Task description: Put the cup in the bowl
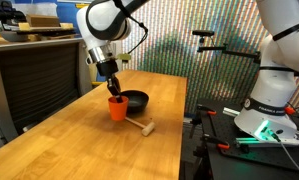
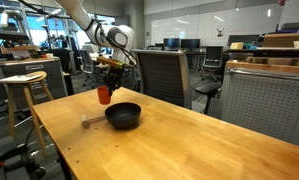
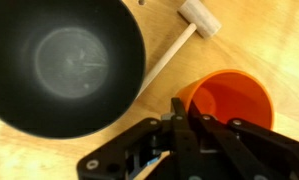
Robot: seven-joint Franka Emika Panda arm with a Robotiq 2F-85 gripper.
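The cup goes to the left in the wrist view next, then down into the black bowl (image 1: pixel 136 99) (image 3: pixel 64 60) for my gripper to release, as the bowl stands empty.
The orange-red cup (image 1: pixel 117 108) is held upright just above the wooden table next to the black bowl (image 1: pixel 136 99). Both also show in an exterior view, the cup (image 2: pixel 104 95) behind the bowl (image 2: pixel 123 115). My gripper (image 1: pixel 112 90) comes down from above onto the cup. In the wrist view the two fingers (image 3: pixel 181 108) are pinched on the cup's near rim (image 3: pixel 229 100), one inside and one outside. The bowl (image 3: pixel 64 60) is empty and lies to the left of the cup there. The cup is lifted off the table.
A small pale wooden mallet (image 1: pixel 144 128) lies on the table in front of the bowl and cup; it also shows in the wrist view (image 3: pixel 199 18). A stool (image 2: pixel 24 80) and an office chair (image 2: pixel 159 70) stand beside the table (image 1: pixel 79 150).
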